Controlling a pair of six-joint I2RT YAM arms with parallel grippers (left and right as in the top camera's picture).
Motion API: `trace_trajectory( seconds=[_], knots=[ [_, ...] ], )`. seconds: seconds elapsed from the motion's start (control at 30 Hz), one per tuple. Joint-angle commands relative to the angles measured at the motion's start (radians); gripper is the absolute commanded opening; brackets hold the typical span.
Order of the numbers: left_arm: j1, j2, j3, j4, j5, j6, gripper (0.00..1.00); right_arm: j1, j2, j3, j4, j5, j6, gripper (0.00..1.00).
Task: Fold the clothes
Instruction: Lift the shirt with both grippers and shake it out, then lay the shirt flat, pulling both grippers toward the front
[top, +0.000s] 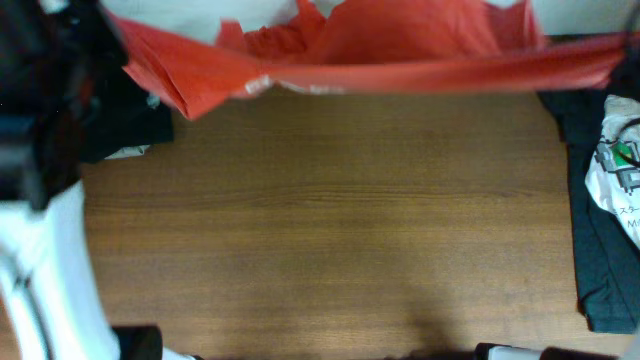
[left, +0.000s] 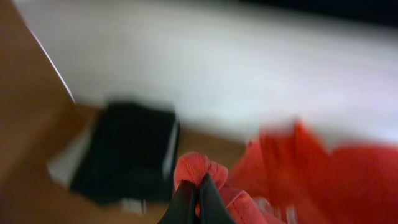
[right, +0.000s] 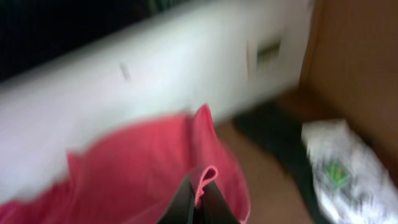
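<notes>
My right gripper should next move back and down to bare wood by the dark grey garment and let go of the T-shirt's corner, as the T-shirt (top: 400, 50) hangs stretched above the table.
The red-orange T-shirt (top: 400, 50) hangs stretched in a band across the far edge of the table, held up at both ends. My left gripper (left: 198, 186) is shut on a bunched corner of the red-orange T-shirt (left: 348, 180). My right gripper (right: 200, 190) is shut on a folded edge of the red-orange T-shirt (right: 137, 168). Neither gripper's fingers show in the overhead view. A dark grey garment (top: 600, 250) with a white printed garment (top: 615, 170) on it lies at the right edge. Both wrist views are blurred.
The wooden table (top: 330, 220) fills the middle. A dark garment (top: 125, 125) lies at the far left; it also shows in the left wrist view (left: 124, 152). The left arm's white and black body (top: 40, 200) stands along the left side. A white wall (left: 249, 74) is behind the table.
</notes>
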Motion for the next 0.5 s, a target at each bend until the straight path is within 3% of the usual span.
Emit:
trace_trajectory(
  seconds=[0.0, 0.17, 0.47],
  knots=[
    [0.006, 0.15, -0.233, -0.033, 0.108, -0.027, 0.01, -0.008, 0.072, -0.244, -0.001, -0.047, 0.013, 0.04],
    [0.005, 0.165, -0.476, -0.064, 0.108, -0.079, 0.01, -0.008, 0.07, -0.522, 0.009, -0.055, 0.056, 0.04],
    [-0.002, 0.141, -0.507, -0.257, 0.126, -0.101, 0.01, -0.006, -0.018, -0.824, 0.073, -0.103, 0.193, 0.04]
  ],
)
